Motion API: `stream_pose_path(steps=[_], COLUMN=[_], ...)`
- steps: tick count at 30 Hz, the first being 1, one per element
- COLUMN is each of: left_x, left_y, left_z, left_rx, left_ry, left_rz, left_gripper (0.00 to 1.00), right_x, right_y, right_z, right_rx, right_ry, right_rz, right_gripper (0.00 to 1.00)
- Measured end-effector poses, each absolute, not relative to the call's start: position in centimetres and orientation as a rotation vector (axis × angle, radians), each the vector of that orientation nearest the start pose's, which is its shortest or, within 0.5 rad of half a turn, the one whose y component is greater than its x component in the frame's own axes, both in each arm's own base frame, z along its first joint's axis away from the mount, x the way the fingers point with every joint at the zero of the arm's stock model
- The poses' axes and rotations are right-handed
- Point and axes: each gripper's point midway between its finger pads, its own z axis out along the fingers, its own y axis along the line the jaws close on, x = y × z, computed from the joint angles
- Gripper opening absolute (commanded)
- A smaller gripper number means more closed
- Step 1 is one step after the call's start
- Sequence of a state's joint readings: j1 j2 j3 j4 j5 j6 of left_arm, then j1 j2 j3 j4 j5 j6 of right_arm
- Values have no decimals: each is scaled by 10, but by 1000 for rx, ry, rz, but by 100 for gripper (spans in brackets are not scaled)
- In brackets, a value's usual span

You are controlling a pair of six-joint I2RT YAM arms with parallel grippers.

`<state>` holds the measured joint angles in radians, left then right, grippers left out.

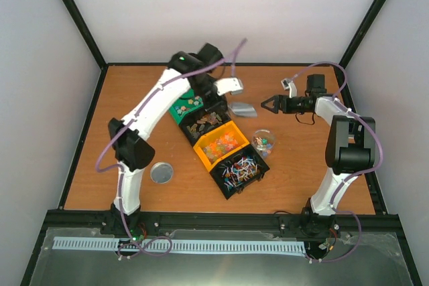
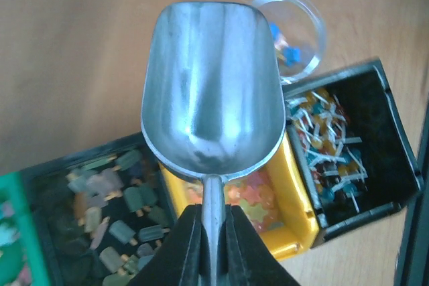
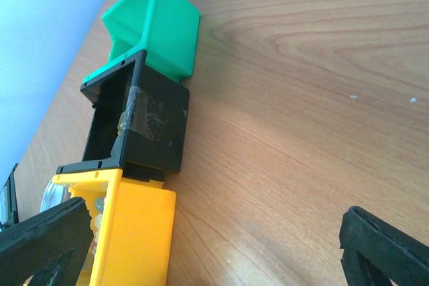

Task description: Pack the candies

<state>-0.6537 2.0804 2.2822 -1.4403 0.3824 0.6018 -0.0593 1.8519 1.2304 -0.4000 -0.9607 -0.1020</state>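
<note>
My left gripper swings to the left in the top view next, past the green bin (image 1: 185, 106), then lowers onto empty wood, since the silver scoop (image 1: 242, 108) is empty.
The candies lie sorted in a row of bins: a green bin (image 1: 185, 106), a black bin of brownish ones (image 1: 205, 124), a yellow bin of orange-yellow ones (image 1: 222, 144) and a black bin of red-blue-white ones (image 1: 240, 171). A clear jar (image 1: 263, 140) with a few candies stands right of the yellow bin. My left gripper (image 2: 213, 218) is shut on the handle of the silver scoop (image 2: 214, 85), which is empty and held above the table just right of the bin of brownish candies, pointing toward the jar (image 2: 295, 28). My right gripper (image 1: 271, 104) is open and empty above the table, right of the scoop (image 1: 242, 108).
A round silver lid (image 1: 161, 173) lies on the table left of the bins. In the right wrist view the green bin (image 3: 161, 31), black bin (image 3: 151, 128) and yellow bin (image 3: 134, 232) are at the left, with bare wood between my fingertips (image 3: 40, 246).
</note>
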Motion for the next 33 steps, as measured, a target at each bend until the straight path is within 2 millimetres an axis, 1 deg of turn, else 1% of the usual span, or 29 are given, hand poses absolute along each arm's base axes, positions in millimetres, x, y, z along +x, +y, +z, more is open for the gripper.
stream_pose_path(steps=[1,2,6,8,9,11,13,15,18,19,20,22,26,28,30,33], left_x=[327,337,372,391,401,416,428,436,437,435,432,426,413,406,402,400], left_y=[-322,-313,-273,-247,-229,-196,-160,-124,-73,-62,-47,-26,-1,6,10,14], left_z=[237,246,276,286,289,289,283,273,248,241,230,209,168,149,137,123], left_rx=[1653,1569,1262,1096,1000,849,702,568,391,354,305,238,151,122,111,102], left_ry=[2194,2203,2246,2266,2276,2301,2331,2358,2414,2430,2454,2497,2582,2622,2640,2653], left_rz=[-554,-561,-592,-604,-603,-588,-562,-529,-475,-460,-437,-403,-356,-328,-307,-283], left_gripper=[1,1,1,1,1,1,1,1,1,1,1,1,1,1,1,1], right_x=[426,428,434,436,437,440,443,446,450,451,452,452,449,444,438,429], right_y=[116,116,115,114,114,113,112,111,109,108,108,107,105,105,105,105], right_z=[128,130,137,140,141,144,147,150,155,157,158,160,160,159,159,165], right_rx=[-387,-387,-387,-388,-388,-389,-391,-394,-405,-414,-421,-441,-487,-515,-542,-598], right_ry=[2282,2278,2265,2261,2259,2255,2252,2250,2245,2243,2242,2244,2260,2268,2277,2268], right_rz=[1138,1135,1123,1113,1110,1096,1081,1066,1037,1027,1016,997,966,954,946,932], right_gripper=[100,100,100,100,100,100,100,100,100,100,100,100,100,100,100,100])
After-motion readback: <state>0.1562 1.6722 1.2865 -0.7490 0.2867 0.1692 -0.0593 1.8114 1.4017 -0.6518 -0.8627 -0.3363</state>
